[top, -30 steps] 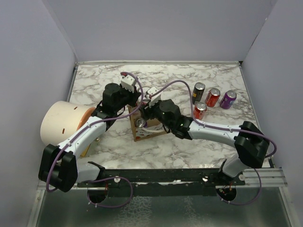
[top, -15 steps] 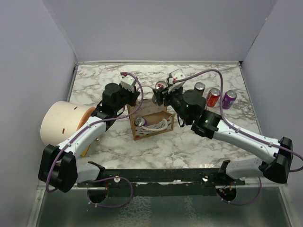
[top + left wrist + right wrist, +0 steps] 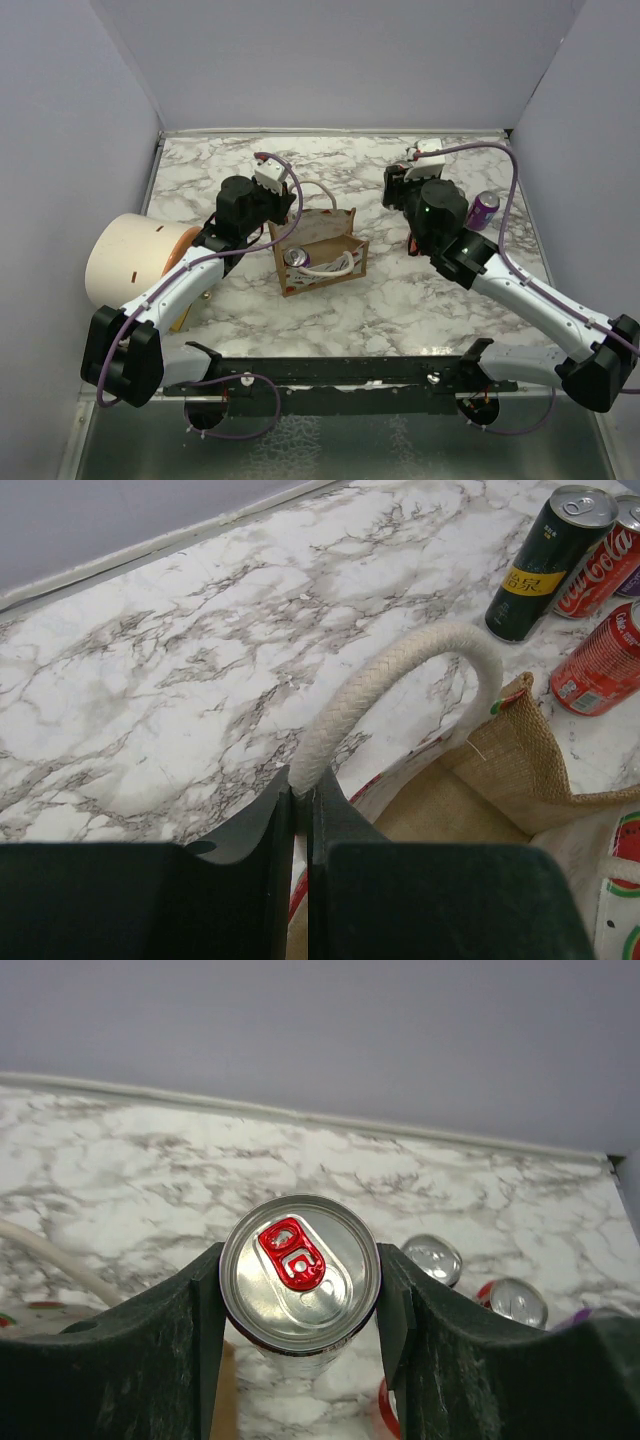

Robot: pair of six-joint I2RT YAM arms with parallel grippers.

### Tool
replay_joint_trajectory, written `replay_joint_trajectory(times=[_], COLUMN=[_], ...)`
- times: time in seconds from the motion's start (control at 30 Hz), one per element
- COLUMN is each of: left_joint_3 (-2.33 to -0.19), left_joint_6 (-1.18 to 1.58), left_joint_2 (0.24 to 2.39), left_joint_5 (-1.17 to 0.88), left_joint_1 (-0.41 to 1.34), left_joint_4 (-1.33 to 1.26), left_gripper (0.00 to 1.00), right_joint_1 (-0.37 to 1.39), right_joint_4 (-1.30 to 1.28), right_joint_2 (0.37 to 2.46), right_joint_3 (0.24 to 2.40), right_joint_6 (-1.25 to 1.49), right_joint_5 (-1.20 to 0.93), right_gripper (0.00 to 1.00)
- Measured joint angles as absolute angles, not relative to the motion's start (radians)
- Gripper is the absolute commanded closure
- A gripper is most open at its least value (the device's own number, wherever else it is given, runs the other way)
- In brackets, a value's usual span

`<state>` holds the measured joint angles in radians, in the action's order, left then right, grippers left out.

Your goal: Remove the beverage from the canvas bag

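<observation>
I will next lower my right gripper to the bare marble between the bag's side and the near red can, bring its can down upright there and open the gripper.
The brown canvas bag [image 3: 322,258] stands open mid-table, with a silver-topped can [image 3: 297,258] still inside it. My left gripper [image 3: 278,207] is shut on the bag's white loop handle [image 3: 400,670]; the left wrist view shows the jaws [image 3: 300,792] pinching the rope, with the bag's woven wall [image 3: 520,755] beside them. My right gripper [image 3: 395,187] is to the right of the bag and behind it. It is shut on a beverage can with a red tab [image 3: 300,1272] and holds it upright above the marble.
A large cream cylinder with an orange disc [image 3: 130,258] lies at the left. A purple can [image 3: 483,208] stands at the right. A black-and-yellow can [image 3: 548,565] and two red cans [image 3: 605,660] stand beside the bag. Grey walls enclose the table.
My right gripper has lifted a can out of the bag and carried it right and back toward the standing cans. My left gripper has kept hold of the handle.
</observation>
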<state>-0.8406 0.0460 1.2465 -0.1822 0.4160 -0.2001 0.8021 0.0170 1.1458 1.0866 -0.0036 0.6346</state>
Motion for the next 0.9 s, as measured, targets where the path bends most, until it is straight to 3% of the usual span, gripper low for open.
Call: replay_joint_trajectory(times=[0.13,0.63,0.9], left_joint_3=[-0.841,-0.841,-0.841], left_joint_6=[0.046,0.046,0.046], left_joint_2=[1.247,1.247,1.245], left_joint_5=[-0.182,-0.183,-0.183], left_joint_1=[0.416,0.416,0.416], left_joint_4=[-0.2,-0.2,-0.2], left_gripper=[0.92,0.92,0.92], right_joint_1=[0.737,0.626,0.624], right_joint_4=[0.006,0.259,0.358], right_joint_2=[1.166,1.335,1.342], right_joint_3=[0.97,0.689,0.619], right_joint_6=[0.037,0.075,0.112], right_joint_5=[0.614,0.487,0.471], right_gripper=[0.98,0.97,0.77])
